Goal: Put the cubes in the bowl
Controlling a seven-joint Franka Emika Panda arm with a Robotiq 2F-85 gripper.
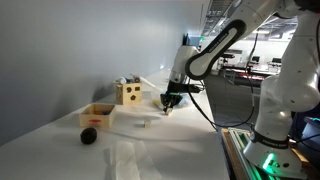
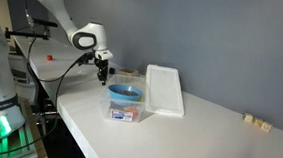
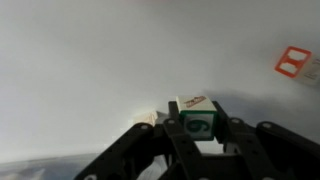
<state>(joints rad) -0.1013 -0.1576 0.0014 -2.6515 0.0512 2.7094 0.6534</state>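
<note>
The small pale cube hangs low outside the light-blue bowl (image 2: 126, 92). Next, my gripper lifts the cube and carries it toward the bowl.
In the wrist view my gripper (image 3: 195, 135) is shut on a small pale cube (image 3: 193, 112) with a green print on its near face and a reddish mark on top. A second pale beige cube (image 3: 147, 118) lies on the white table just left of the fingers. In an exterior view the gripper (image 2: 104, 76) hangs up and to the left of the light-blue bowl (image 2: 126, 91), which rests on a clear container. Three more tiny cubes (image 2: 254, 121) lie far right on the table. In an exterior view the gripper (image 1: 171, 101) is low over the table; I can partly see the bowl there.
A white rectangular tray (image 2: 164, 89) lies beside the bowl. A yellow holed box (image 1: 128, 93), a tan wooden tray (image 1: 97, 115) and a dark round object (image 1: 88, 136) stand on the table. An orange-red item (image 3: 293, 62) shows at the wrist view's right.
</note>
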